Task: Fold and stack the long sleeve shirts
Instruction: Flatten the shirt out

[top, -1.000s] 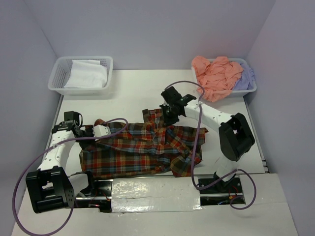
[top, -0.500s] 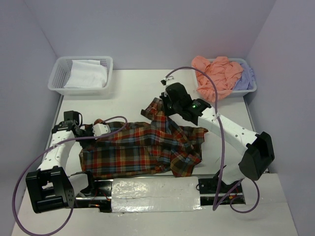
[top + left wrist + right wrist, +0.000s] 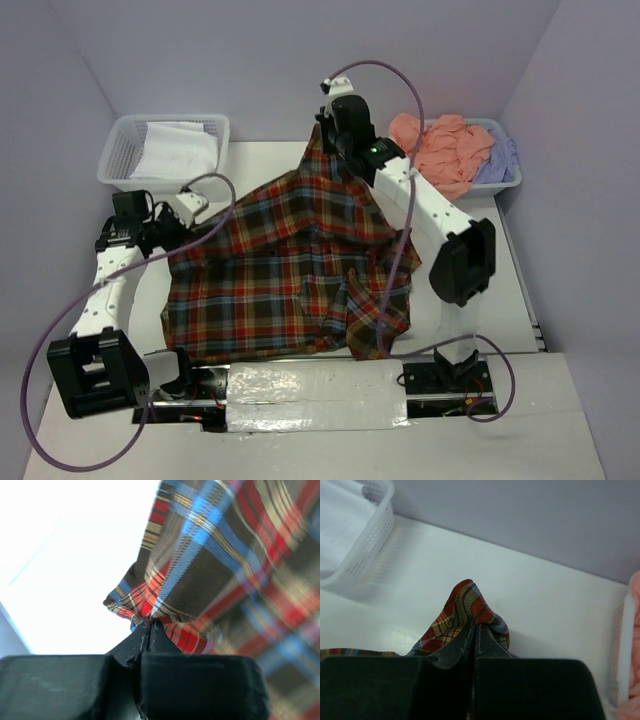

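The plaid shirt's upper edge is slanted. My left gripper will pull the shirt's corner outward to the tabletop by the lattice basket's near rim (image 3: 210,203) and release it.
The plaid shirt (image 3: 285,265) in red, brown, blue and yellow hangs stretched between my two grippers, its lower part lying on the table. My left gripper (image 3: 185,212) is shut on its left edge; in the left wrist view the fingertips (image 3: 149,625) pinch a bunched corner of the plaid cloth (image 3: 220,565). My right gripper (image 3: 325,135) is shut on the shirt's top, raised near the back wall; the right wrist view shows the cloth (image 3: 465,612) pinched between the pads. A salmon-pink shirt (image 3: 440,150) and a lavender shirt (image 3: 500,155) lie in the right basket.
A white lattice basket (image 3: 125,150) with white cloth (image 3: 180,150) stands at the back left, also seen in the right wrist view (image 3: 367,540). Another white basket (image 3: 512,180) stands at the back right. Purple cables (image 3: 400,260) loop over the shirt and arms.
My right gripper has lifted the plaid shirt up and toward the back wall. My left gripper rose with the other edge, so the shirt spread out from a crumpled heap.
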Available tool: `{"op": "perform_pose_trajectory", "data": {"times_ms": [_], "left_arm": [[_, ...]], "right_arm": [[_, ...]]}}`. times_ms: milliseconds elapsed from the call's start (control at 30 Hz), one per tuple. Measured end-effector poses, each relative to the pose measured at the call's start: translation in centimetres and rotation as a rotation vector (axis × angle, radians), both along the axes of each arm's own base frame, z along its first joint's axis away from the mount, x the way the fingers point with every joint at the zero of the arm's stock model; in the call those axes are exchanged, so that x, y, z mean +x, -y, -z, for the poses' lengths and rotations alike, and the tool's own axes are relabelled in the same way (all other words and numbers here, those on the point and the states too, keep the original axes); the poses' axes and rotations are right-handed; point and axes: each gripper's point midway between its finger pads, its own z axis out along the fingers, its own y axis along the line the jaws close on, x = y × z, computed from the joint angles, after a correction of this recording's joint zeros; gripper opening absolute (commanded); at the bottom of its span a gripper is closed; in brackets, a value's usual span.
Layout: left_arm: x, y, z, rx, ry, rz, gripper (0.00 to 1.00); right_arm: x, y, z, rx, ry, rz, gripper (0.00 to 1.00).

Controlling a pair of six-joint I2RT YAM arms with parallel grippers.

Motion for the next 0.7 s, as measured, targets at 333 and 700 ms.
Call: {"op": "perform_pose_trajectory", "data": {"times_ms": [333,700], "left_arm": [[10.8,-3.4,0.5,-0.144,0.041,-0.305,0.00],[14.7,-4.1,-3.2,-0.128,0.200,-0.320,0.62]], "right_arm": [[6.9,1.7,5.0,-0.084,0.019,0.056,0.00],[9.6,1.4,3.7,-0.052,0.075,0.114,0.86]]}}
